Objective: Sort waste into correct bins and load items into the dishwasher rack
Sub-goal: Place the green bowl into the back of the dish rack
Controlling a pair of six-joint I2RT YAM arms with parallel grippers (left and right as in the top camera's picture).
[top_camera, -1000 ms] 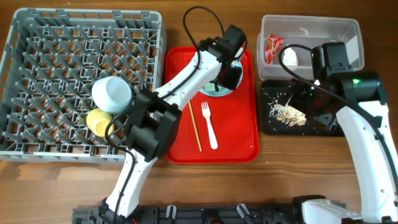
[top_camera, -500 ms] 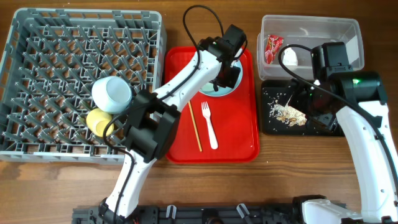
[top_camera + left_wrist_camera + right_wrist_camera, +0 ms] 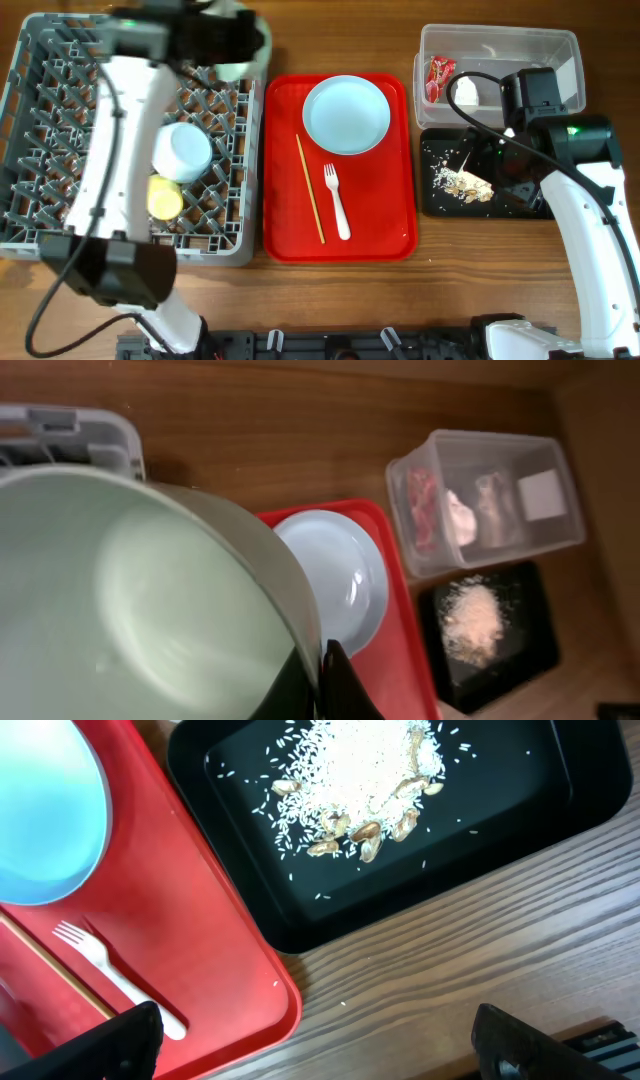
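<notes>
The rack wires beyond the second bowl (image 3: pixel 196 101) stand empty. My left gripper should next shift left in the overhead view, then lower and release the pale mint bowl onto them.
My left gripper (image 3: pixel 325 680) is shut on the rim of a pale mint bowl (image 3: pixel 150 590) and holds it over the back right corner of the grey dishwasher rack (image 3: pixel 60 230); the held bowl also shows in the overhead view (image 3: pixel 240 66). A second bowl (image 3: pixel 180 150) and the yellow cup (image 3: pixel 165 197) sit in the rack. The plate (image 3: pixel 346 113), white fork (image 3: pixel 337 200) and wooden stick (image 3: pixel 309 187) lie on the red tray (image 3: pixel 385 220). My right gripper (image 3: pixel 330 1045) is open and empty above the near edge of the black tray (image 3: pixel 230 890), which holds white rice and brown shells (image 3: pixel 360 770).
The clear tub (image 3: pixel 500 45) at the back right holds the red wrapper (image 3: pixel 438 78) and the white paper wad (image 3: pixel 466 93). The black tray (image 3: pixel 530 205) sits just in front of it. Bare wooden table lies along the front.
My left arm has swung left from the red tray to the rack's back right corner with the bowl in its grip. The plate is now uncovered. The right arm has not moved.
</notes>
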